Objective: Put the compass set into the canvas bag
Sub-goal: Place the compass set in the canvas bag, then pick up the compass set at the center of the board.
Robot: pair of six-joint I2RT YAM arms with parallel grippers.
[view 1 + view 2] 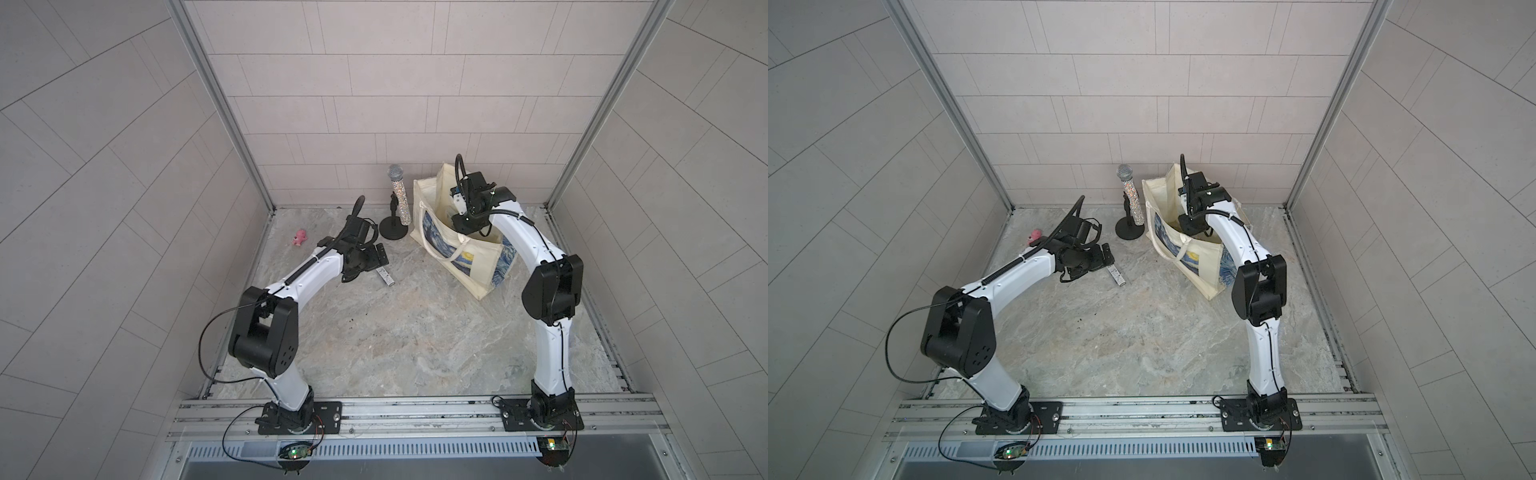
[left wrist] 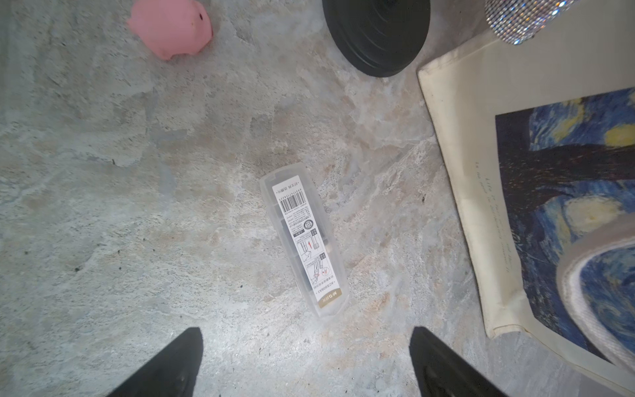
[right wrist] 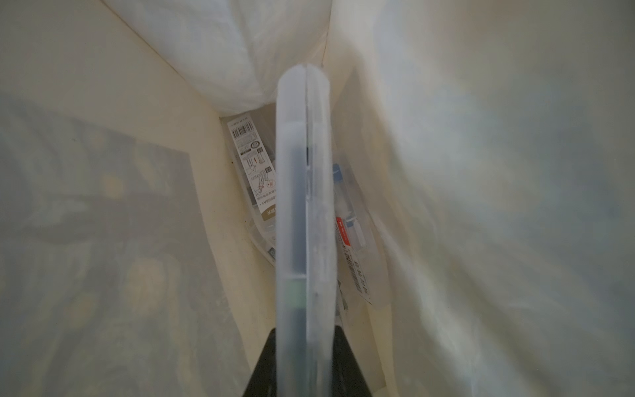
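Note:
The compass set on the table (image 1: 385, 274) (image 2: 304, 239) lies at an angle to my fingers, so my left gripper should go down onto its middle and turn to line up with its long sides.
One compass set, a clear plastic case with a white label (image 2: 302, 244), lies flat on the marble table (image 1: 384, 277) (image 1: 1117, 276). My left gripper (image 2: 305, 330) hovers just short of it, open and empty. The canvas bag (image 1: 465, 257) (image 1: 1200, 266) (image 2: 474, 178) stands open at the back right. My right gripper (image 3: 305, 330) reaches down into the bag, shut on another frosted compass case (image 3: 305, 206) held edge-on. At least three more cases (image 3: 252, 172) (image 3: 354, 233) lie on the bag's bottom. In both top views the bag wall hides the right fingers.
A rhinestone microphone (image 1: 399, 195) stands on a black round base (image 2: 376, 34) between the left gripper and the bag. A pink pig toy (image 1: 300, 237) (image 2: 171, 27) lies at the back left. Tiled walls close in the back and both sides.

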